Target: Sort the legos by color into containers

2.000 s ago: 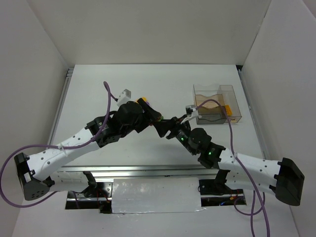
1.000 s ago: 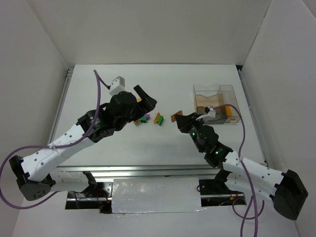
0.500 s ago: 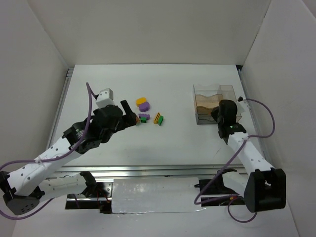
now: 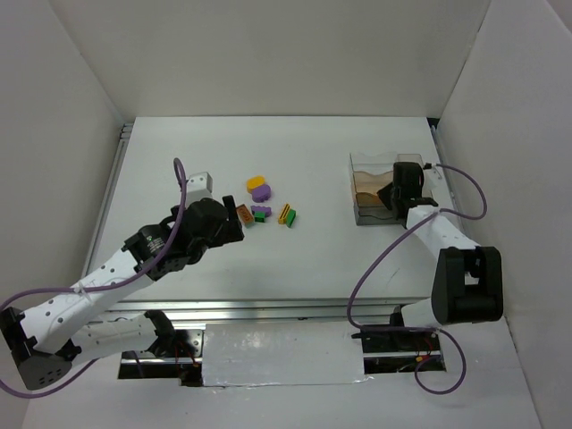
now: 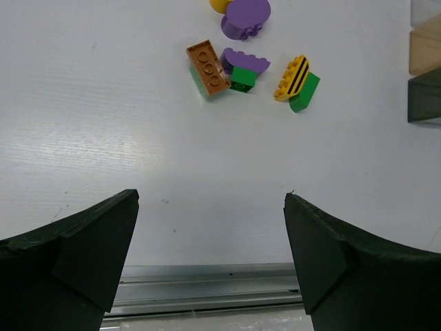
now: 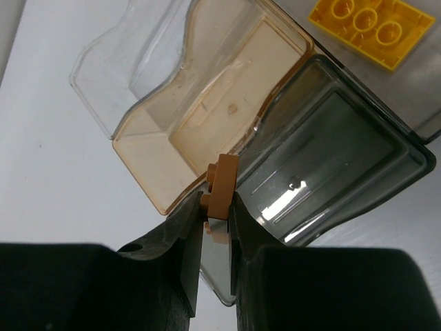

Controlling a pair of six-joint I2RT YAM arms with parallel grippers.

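Observation:
Next, the left gripper moves outward and down onto the orange-brown brick, turning the fingers to its long sides, as it lies slanted to the open fingers.
Loose legos lie mid-table: an orange-brown brick, a purple piece, a purple-on-green pair and a yellow-and-green pair; in the top view this cluster sits just ahead of my left gripper. The left gripper stands wide open above bare table, nearer me than the bricks. My right gripper is shut on a small orange-brown lego, held on edge over the containers, at the border of the brown-tinted compartment and the grey one. A yellow brick lies in another compartment.
White walls enclose the table on three sides. A metal rail runs along the near edge, just below the left fingers. Purple cables loop off both arms.
The right arm has swung from mid-table to the containers, carrying the orange-brown lego. The left arm has drawn back from over the bricks, uncovering the pile.

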